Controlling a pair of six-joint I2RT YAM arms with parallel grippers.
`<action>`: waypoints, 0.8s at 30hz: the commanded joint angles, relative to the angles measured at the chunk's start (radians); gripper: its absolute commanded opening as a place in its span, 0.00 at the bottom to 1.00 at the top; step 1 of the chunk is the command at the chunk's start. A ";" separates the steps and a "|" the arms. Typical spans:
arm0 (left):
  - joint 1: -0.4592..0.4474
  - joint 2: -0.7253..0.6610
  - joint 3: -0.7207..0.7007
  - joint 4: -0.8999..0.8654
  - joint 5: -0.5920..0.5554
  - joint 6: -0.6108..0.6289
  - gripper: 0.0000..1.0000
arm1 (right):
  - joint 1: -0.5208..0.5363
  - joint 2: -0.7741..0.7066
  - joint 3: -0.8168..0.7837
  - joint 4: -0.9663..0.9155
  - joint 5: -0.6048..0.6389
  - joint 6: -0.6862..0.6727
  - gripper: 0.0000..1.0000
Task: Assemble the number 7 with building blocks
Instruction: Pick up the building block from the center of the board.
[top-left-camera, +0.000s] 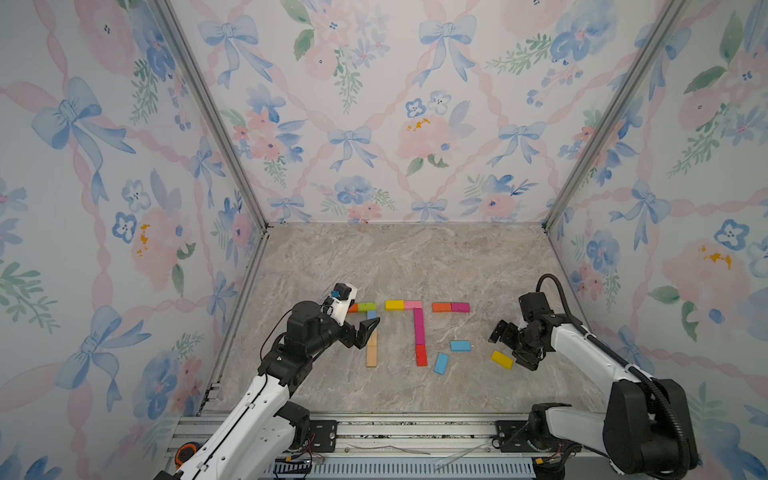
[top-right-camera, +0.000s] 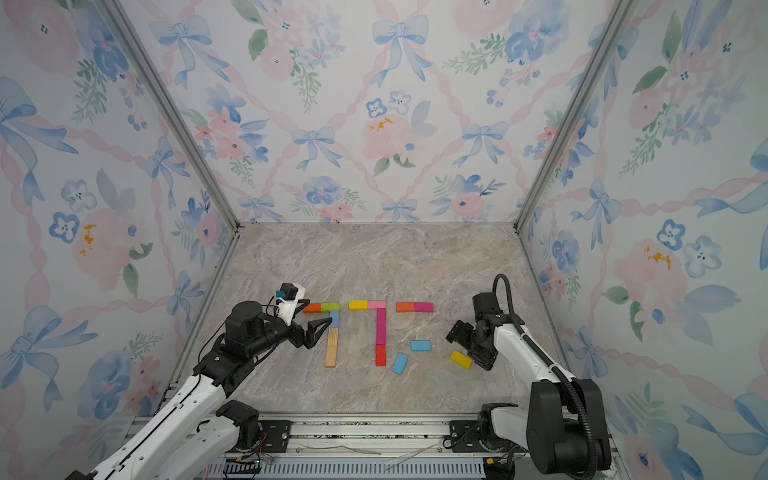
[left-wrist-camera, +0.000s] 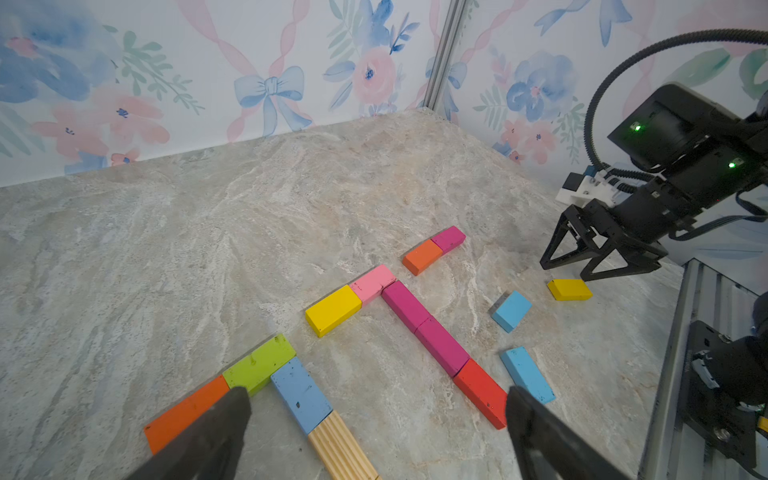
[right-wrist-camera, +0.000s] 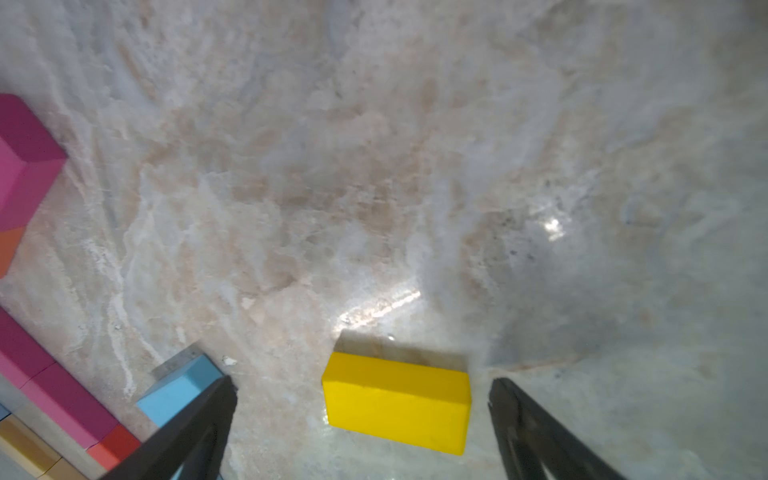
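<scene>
I will lower my right gripper toward the light blue blocks next, turning it, and close it across the yellow block's long sides, because the yellow block (top-right-camera: 461, 359) lies lengthwise between my fingers.
Building blocks lie flat on the marble table (top-left-camera: 415, 257). At the left, orange, green (top-left-camera: 367, 306), blue and plain wood blocks form a 7. In the middle, yellow (top-left-camera: 394, 305), pink, magenta (top-left-camera: 419, 326) and red blocks form another. An orange-and-magenta pair (top-left-camera: 451, 307) lies further right. Two light blue blocks (top-left-camera: 460, 345) (top-left-camera: 441, 363) lie loose. My right gripper (top-left-camera: 510, 351) (right-wrist-camera: 361, 386) is open just above and behind a loose yellow block (right-wrist-camera: 397, 401) (top-right-camera: 461, 359), its fingers clear of it. My left gripper (top-left-camera: 362, 332) (left-wrist-camera: 376, 395) hangs open and empty over the left 7.
Floral walls close in the table on three sides, with metal posts (top-left-camera: 582, 145) in the back corners. A metal rail (top-left-camera: 415, 432) carrying both arm bases runs along the front edge. The back half of the table holds no blocks.
</scene>
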 joint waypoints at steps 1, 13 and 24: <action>0.006 -0.013 -0.010 0.001 0.013 0.013 0.98 | -0.007 0.051 0.058 0.007 -0.029 -0.121 0.98; 0.006 -0.022 -0.012 -0.002 0.010 0.012 0.98 | 0.056 0.114 0.032 -0.047 -0.112 -0.157 0.93; 0.005 -0.022 -0.013 -0.001 0.014 0.008 0.98 | 0.236 0.110 0.027 -0.120 0.035 -0.089 0.80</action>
